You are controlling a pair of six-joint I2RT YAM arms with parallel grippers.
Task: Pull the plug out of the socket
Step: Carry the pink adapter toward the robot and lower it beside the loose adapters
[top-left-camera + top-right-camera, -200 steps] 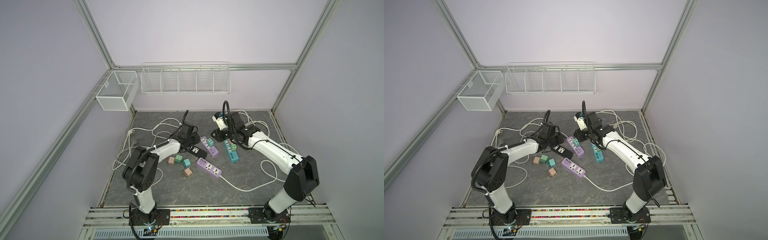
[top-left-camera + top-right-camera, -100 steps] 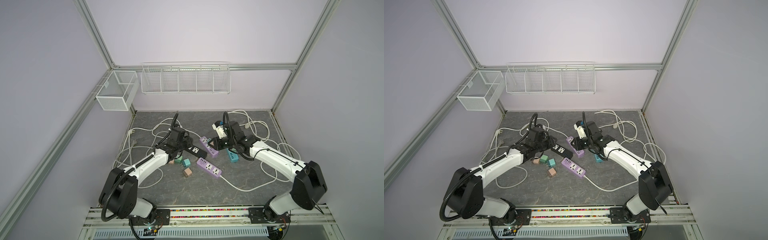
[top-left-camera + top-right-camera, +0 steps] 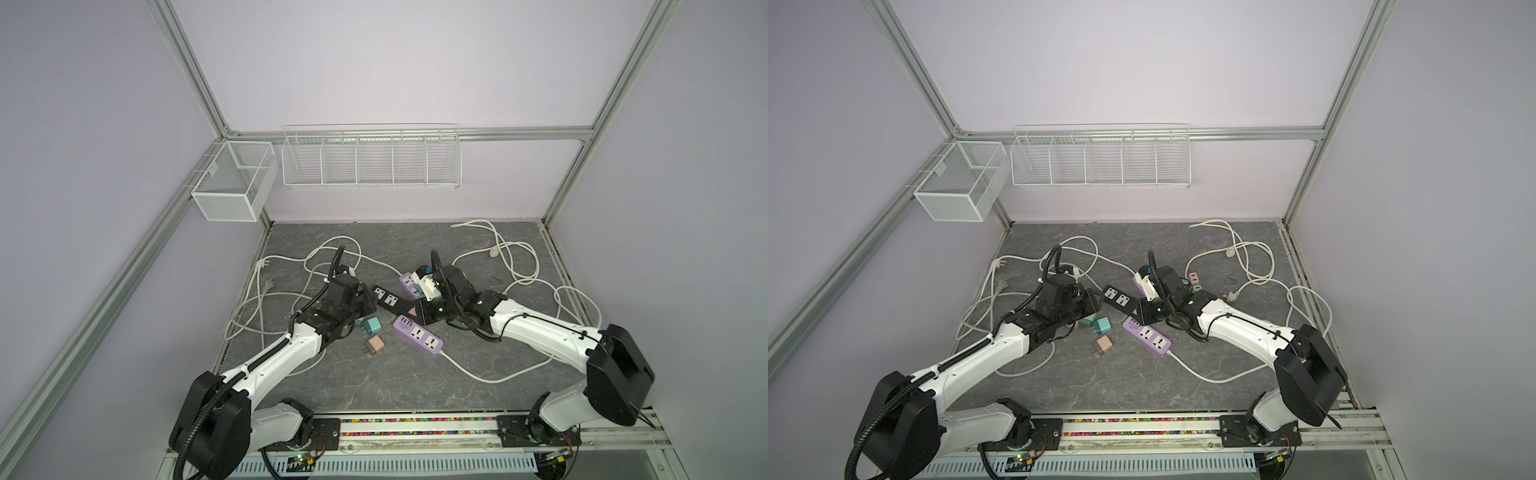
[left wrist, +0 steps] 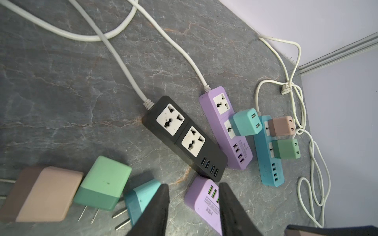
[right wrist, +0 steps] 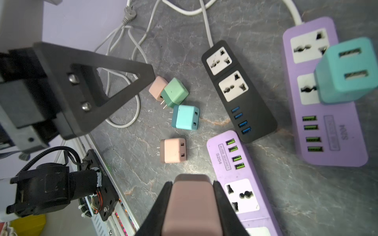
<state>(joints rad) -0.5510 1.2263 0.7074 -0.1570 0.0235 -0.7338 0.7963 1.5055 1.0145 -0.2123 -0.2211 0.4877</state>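
Note:
I will next move my right gripper back and lower the brown-pink plug [image 5: 190, 206] onto the bare floor [image 5: 199, 166] beside the loose pink plug. I will release it there because that patch of floor is clear.
My right gripper [image 5: 191, 183] is shut on a brown-pink plug [image 5: 190, 206], held in the air clear of any socket, beside the near purple socket strip [image 5: 235, 173]. In both top views that gripper [image 3: 415, 311] [image 3: 1140, 316] hangs between the black strip [image 3: 388, 300] and the near purple strip [image 3: 419, 334]. My left gripper [image 4: 193, 188] is open, with only the floor and an end of the near purple strip [image 4: 204, 200] showing between its fingers [image 4: 159, 204]. It hovers by the black strip's [image 4: 184, 137] left end [image 3: 365, 301].
A second purple strip [image 4: 225, 126] carries a teal plug [image 4: 245, 122]. The blue strip [image 4: 268, 151] carries a pink plug [image 4: 281, 126] and a green plug [image 4: 286, 148]. Loose pink [image 3: 375, 344], green [image 4: 104, 181] and teal [image 3: 372, 325] plugs lie on the floor. White cables [image 3: 515, 257] loop around.
My right arm has come forward and left from the far strips, still shut on the plug. My left arm has drawn back toward the front and its jaws have parted a little.

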